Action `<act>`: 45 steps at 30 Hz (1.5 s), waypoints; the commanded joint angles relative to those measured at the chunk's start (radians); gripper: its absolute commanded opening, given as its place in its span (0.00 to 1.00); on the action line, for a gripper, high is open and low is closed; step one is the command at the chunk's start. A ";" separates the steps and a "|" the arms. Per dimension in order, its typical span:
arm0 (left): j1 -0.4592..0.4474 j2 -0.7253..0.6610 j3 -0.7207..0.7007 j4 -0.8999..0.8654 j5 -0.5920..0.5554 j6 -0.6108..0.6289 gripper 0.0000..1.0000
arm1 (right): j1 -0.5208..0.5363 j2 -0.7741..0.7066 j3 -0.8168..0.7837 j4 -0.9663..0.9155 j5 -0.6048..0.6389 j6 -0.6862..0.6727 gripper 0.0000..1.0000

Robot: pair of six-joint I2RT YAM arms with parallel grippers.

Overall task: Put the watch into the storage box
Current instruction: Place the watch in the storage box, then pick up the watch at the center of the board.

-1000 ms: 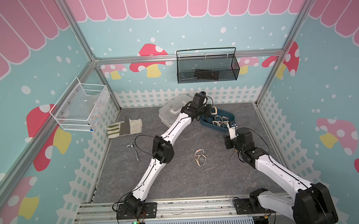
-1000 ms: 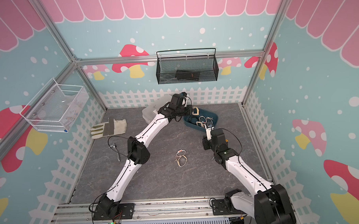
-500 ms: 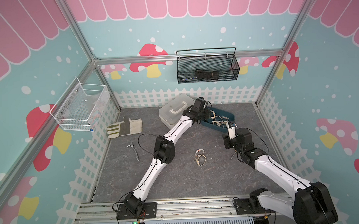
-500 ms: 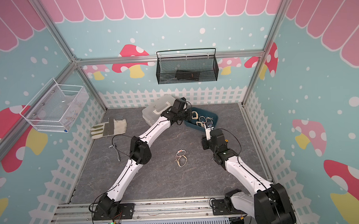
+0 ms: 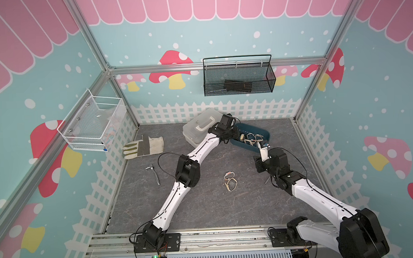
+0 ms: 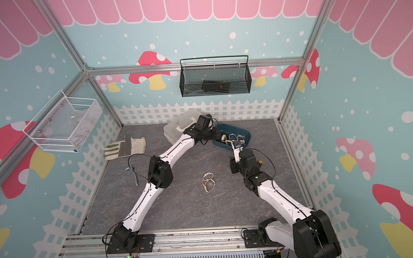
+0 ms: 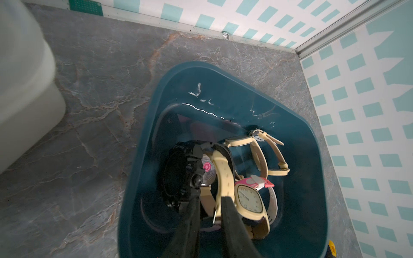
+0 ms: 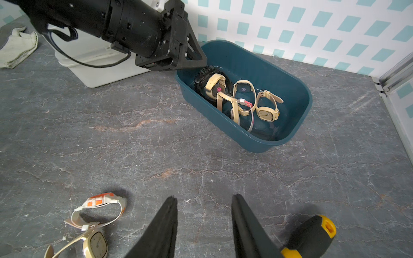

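My right gripper needs to move back and down next onto the face of the gold watch (image 5: 235, 185) (image 8: 98, 245), because it is below my right gripper and closer to my base.
The dark teal storage box (image 5: 265, 133) (image 8: 257, 140) stands at the back of the table and holds several watches. My left gripper (image 7: 211, 198) reaches down into its near end, jaws a little apart. A cream watch strap (image 7: 220, 174) lies loose between them, beside a black watch (image 7: 178, 174) and a cream square-faced watch (image 7: 249, 200). My right gripper (image 8: 203, 198) hangs open over bare table in front of the box, holding nothing. Two more watches lie on the table: an orange-and-white one (image 8: 100, 201) (image 5: 228, 174) and a gold one (image 8: 93, 243) (image 5: 231, 184).
A white case with a handle (image 5: 200, 127) stands against the box's left end. A work glove (image 5: 144, 147) and a small metal tool (image 5: 155, 175) lie further left. A yellow-and-black screwdriver (image 8: 310, 232) lies by my right gripper. A black mesh basket (image 5: 238, 78) and a white wire basket (image 5: 92, 124) hang on the walls.
My left gripper has come down into the box with the cream watch and its jaws have parted. The right arm has hardly moved.
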 commanded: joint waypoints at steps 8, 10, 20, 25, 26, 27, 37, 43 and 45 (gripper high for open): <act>0.010 -0.208 -0.149 0.036 0.035 0.101 0.24 | 0.029 0.093 0.075 -0.059 -0.118 -0.075 0.43; 0.017 -0.291 -0.246 0.062 0.026 0.141 0.25 | 0.030 0.147 0.125 -0.112 -0.183 -0.093 0.43; 0.144 -0.786 -1.019 0.372 0.005 0.169 0.25 | 0.110 0.363 0.279 -0.348 -0.323 -0.135 0.40; 0.217 -0.925 -1.310 0.479 0.007 0.163 0.25 | 0.192 0.398 0.255 -0.363 -0.303 -0.105 0.40; 0.223 -0.936 -1.336 0.481 0.005 0.167 0.25 | 0.204 0.406 0.252 -0.363 -0.300 -0.103 0.40; 0.230 -0.946 -1.362 0.482 0.005 0.173 0.25 | 0.215 0.419 0.253 -0.365 -0.290 -0.100 0.40; 0.252 -0.966 -1.446 0.480 0.025 0.195 0.25 | 0.256 0.520 0.281 -0.398 -0.213 -0.114 0.34; 0.256 -0.958 -1.445 0.482 0.027 0.195 0.25 | 0.261 0.546 0.287 -0.387 -0.196 -0.106 0.20; 0.257 -0.957 -1.445 0.479 0.027 0.196 0.25 | 0.262 0.543 0.286 -0.377 -0.187 -0.100 0.14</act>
